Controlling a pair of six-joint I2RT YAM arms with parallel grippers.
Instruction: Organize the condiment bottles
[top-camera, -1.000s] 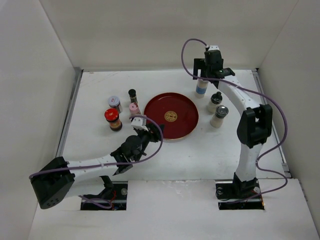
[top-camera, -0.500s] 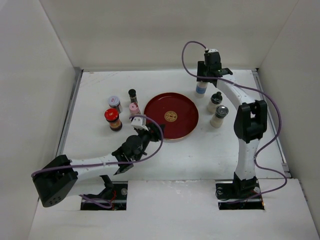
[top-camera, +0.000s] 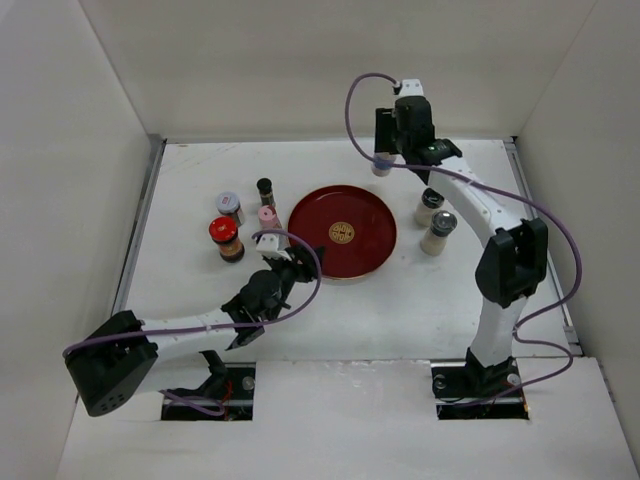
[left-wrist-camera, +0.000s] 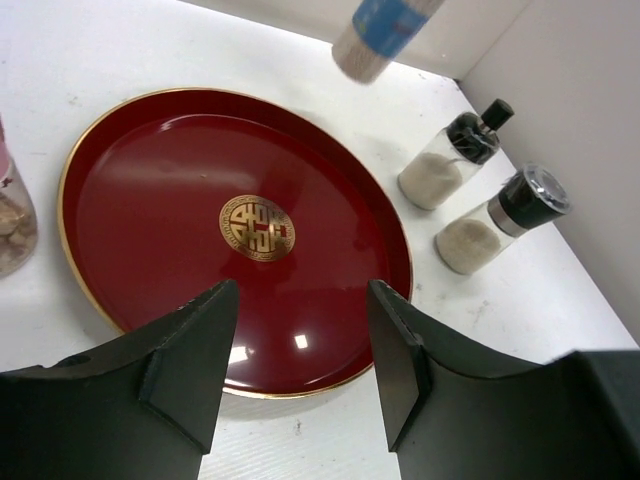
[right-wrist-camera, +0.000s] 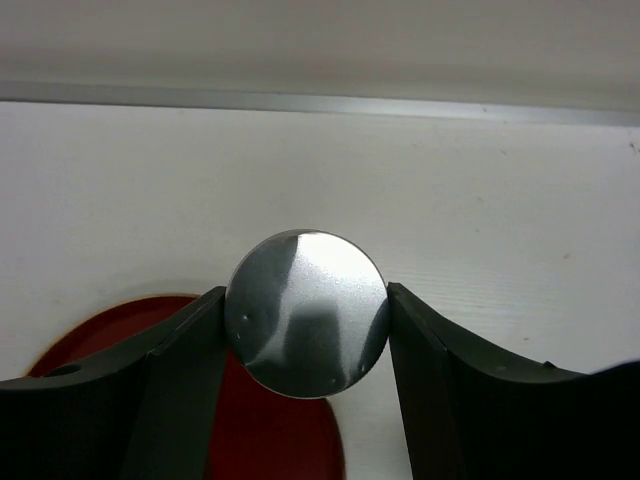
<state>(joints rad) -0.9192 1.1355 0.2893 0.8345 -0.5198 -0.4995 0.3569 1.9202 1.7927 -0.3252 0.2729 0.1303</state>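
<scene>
My right gripper moves back and to the left in the top view next, then down onto the tray's empty far part beyond its gold emblem.
My right gripper (top-camera: 384, 150) is shut on the white blue-banded cylinder (top-camera: 381, 167), holding it off the table by the round dark-red tray's far right rim (top-camera: 378, 205). The cylinder's silver top (right-wrist-camera: 307, 312) fills the gap between the fingers. It hangs in the air in the left wrist view (left-wrist-camera: 385, 35). My left gripper (top-camera: 275, 246) is open and empty at the tray's near left edge (left-wrist-camera: 300, 385). The red-capped jar (top-camera: 226, 238), silver-lidded jar (top-camera: 229, 206), thin dark bottle (top-camera: 265, 190) and pink-capped bottle (top-camera: 267, 217) stand left of the tray.
A black-topped bottle (top-camera: 431, 204) and a grey-capped beige shaker (top-camera: 438, 231) stand right of the tray, close together. White walls enclose the table on the left, back and right. The right arm's purple cable loops above the back edge.
My right gripper has closed on the white blue-banded cylinder, lifted it and carried it left toward the tray. The left arm has barely shifted.
</scene>
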